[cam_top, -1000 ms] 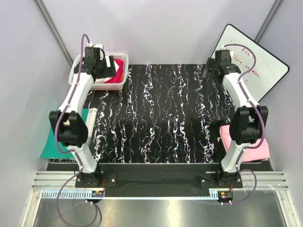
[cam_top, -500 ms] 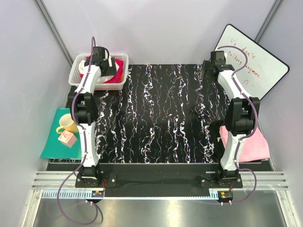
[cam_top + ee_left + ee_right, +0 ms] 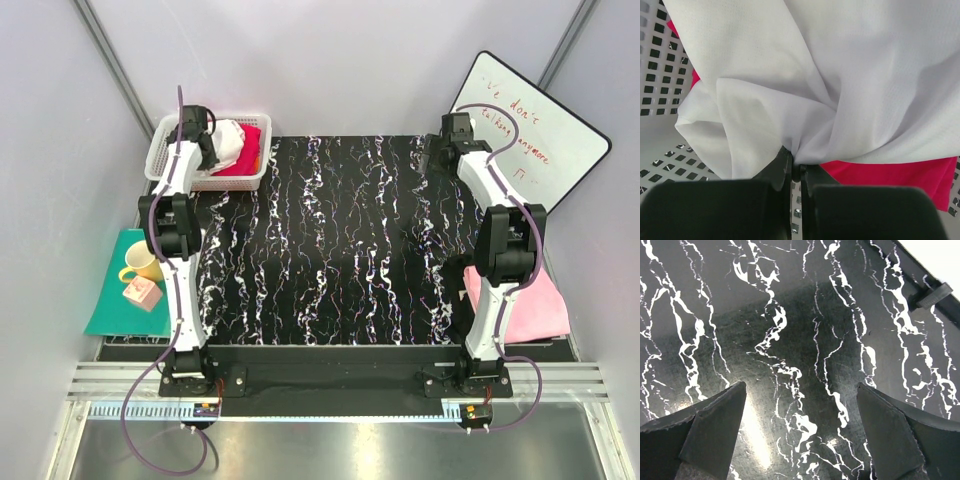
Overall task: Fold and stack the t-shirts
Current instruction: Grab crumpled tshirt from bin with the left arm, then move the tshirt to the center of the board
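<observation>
The middle of the black marbled mat is bare, so my left gripper should next lift the white t-shirt (image 3: 232, 138) up out of the basket (image 3: 160, 160). Then it should swing over that space and let the shirt drop from above.
A white t-shirt (image 3: 815, 75) lies bunched on top of a crimson red t-shirt (image 3: 890, 172) inside the white basket (image 3: 660, 75) at the table's back left. My left gripper (image 3: 795, 161) is shut on a fold of the white t-shirt. From above, the left gripper (image 3: 195, 135) sits over the basket (image 3: 160, 160), beside the white t-shirt (image 3: 232, 138) and the red t-shirt (image 3: 250, 160). A pale pink t-shirt (image 3: 545, 305) lies flat at the front right. My right gripper (image 3: 801, 385) hangs open over the bare black marbled mat (image 3: 800, 315), with nothing between its fingers.
The black marbled mat (image 3: 340, 250) covers the table's middle. A teal mat (image 3: 110, 310) at the front left carries a yellow mug (image 3: 143, 262) and a small pink block (image 3: 143, 292). A whiteboard (image 3: 540, 130) leans at the back right, close to the right gripper (image 3: 440, 155).
The left arm has reached deeper into the basket and its gripper has closed on the white t-shirt. The right arm has lowered slightly, its gripper still open.
</observation>
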Controlling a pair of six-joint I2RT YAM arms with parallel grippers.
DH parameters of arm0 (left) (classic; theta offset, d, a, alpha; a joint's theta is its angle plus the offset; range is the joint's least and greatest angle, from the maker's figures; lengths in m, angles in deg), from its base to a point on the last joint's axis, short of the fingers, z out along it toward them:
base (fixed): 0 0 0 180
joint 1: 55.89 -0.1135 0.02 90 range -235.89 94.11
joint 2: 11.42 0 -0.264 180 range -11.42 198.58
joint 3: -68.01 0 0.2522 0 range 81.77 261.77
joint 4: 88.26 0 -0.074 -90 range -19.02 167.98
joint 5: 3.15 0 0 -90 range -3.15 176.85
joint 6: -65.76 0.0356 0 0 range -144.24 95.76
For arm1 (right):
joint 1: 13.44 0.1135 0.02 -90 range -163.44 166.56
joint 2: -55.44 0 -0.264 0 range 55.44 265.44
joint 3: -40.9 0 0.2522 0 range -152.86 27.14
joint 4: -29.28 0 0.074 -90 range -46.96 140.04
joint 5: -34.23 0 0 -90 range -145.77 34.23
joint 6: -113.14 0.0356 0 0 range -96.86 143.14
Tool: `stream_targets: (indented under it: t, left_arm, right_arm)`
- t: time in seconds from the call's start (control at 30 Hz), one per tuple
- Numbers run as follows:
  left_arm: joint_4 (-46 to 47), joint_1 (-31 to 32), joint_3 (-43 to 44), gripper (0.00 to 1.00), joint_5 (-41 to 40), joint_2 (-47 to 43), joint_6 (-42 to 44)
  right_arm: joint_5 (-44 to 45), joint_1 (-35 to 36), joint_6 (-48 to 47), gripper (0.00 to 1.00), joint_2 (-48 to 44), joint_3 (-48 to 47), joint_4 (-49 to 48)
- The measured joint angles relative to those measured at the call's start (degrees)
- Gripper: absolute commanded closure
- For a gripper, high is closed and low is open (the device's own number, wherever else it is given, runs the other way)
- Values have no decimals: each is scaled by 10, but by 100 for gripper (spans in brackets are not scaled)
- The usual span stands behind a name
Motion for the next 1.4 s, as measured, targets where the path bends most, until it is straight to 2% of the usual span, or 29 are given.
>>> stream_targets:
  t: [0.1,0.2,0.33,0.4,0.53,0.7,0.9,1.07,1.23,1.27,1.3,1.33,1.37,1.4]
  left_arm:
    - [16,2,-27,100,-6,-14,-2]
    - [35,4,-100,100,-6,-69,-9]
    - [80,4,-234,100,-3,-217,-19]
    - [93,5,-263,100,0,-275,-22]
    - [127,17,-272,100,12,-386,-23]
    - [133,69,-268,100,59,-452,-23]
    - [120,181,-268,100,163,-449,-50]
    - [99,269,-187,100,300,-347,-90]
    - [93,318,-170,98,419,-256,-127]
    - [88,321,-170,91,439,-236,-132]
    - [81,322,-173,72,455,-217,-135]
    - [74,321,-181,42,467,-200,-136]
    - [70,320,-199,23,473,-187,-133]
    - [60,318,-224,13,473,-180,-128]
  right_arm:
    - [-1,6,4,0,0,1,-1]
    - [-7,16,8,0,0,6,-3]
    - [-13,30,13,0,0,20,-4]
    - [-14,35,15,0,0,25,-3]
    - [-14,36,14,0,-7,28,1]
    - [-14,36,14,0,-38,28,4]
    - [-8,36,11,0,-88,28,6]
    - [32,33,4,0,-113,28,12]
    - [37,7,6,0,-123,28,16]
    - [37,0,6,0,-124,28,16]
    - [37,-6,6,0,-125,28,16]
    - [37,-10,6,0,-125,29,16]
    - [37,-15,6,0,-125,30,16]
    - [37,-16,5,0,-125,31,16]
